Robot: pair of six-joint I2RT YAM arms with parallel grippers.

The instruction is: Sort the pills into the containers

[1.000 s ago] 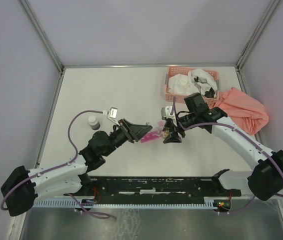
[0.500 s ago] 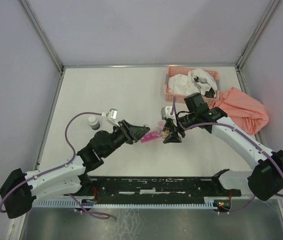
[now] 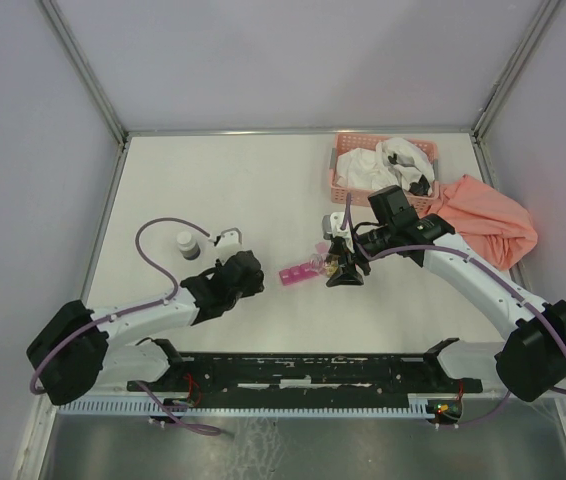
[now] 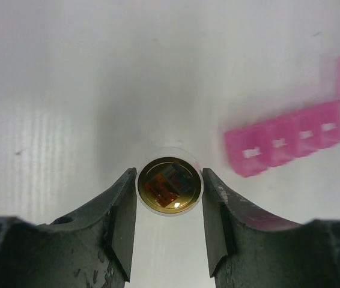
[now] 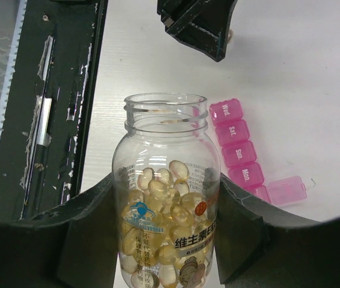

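Note:
My left gripper lowers the round cap onto the bare tabletop (image 4: 115, 167) below it, beside the organizer, next and releases it there, clear of the organizer's pink sections.
The magenta-pink pill organizer (image 3: 299, 271) lies flat on the table; it also shows in the left wrist view (image 4: 293, 138) and the right wrist view (image 5: 236, 150), where one end lid (image 5: 286, 189) stands open. My right gripper (image 3: 341, 268) (image 5: 167, 198) is shut on an open clear bottle (image 5: 166, 198) of yellow softgel pills, held just right of the organizer. My left gripper (image 3: 246, 268) (image 4: 169, 180) is left of the organizer, jaws closed round a small round amber thing (image 4: 169, 185) seen end-on; I cannot tell whether it is a cap or a bottle.
A salmon lattice basket (image 3: 338, 180) with white items stands at the back right, a pink cloth (image 3: 483, 215) beside it. A small white-capped bottle (image 3: 185, 243) stands behind my left arm. A black rail (image 3: 313, 375) runs along the near edge.
My left arm has pulled back to the left, away from the organizer, which now lies uncovered on the table. The right arm and its bottle have not moved.

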